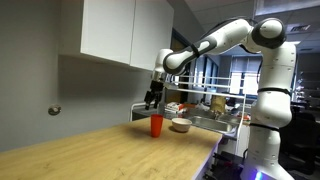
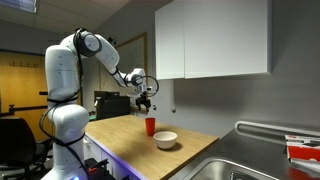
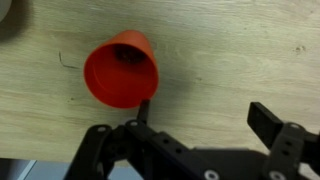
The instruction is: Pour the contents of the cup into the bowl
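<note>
The cup stands below the gripper and to its left in the wrist view, so the robot will bring the gripper down that way, with its fingers on both sides of the nearest rim edge (image 1: 157, 117) (image 3: 156, 80).
The red-orange cup (image 1: 156, 125) stands upright on the wooden counter, also seen in an exterior view (image 2: 150, 126) and from above in the wrist view (image 3: 121, 69). Dark bits show inside it. The cream bowl (image 1: 181, 125) sits beside the cup, apart from it, and shows in an exterior view (image 2: 165, 140); only its edge shows at the wrist view's top left corner (image 3: 5, 14). My gripper (image 1: 152, 98) hangs above the cup, open and empty (image 3: 205, 112); one finger is near the cup's rim.
The wooden counter (image 1: 90, 150) stretches toward the front. A steel sink (image 2: 250, 165) lies beyond the bowl, with a rack holding items (image 1: 215, 105). White wall cabinets (image 1: 125, 30) hang overhead, close to the arm.
</note>
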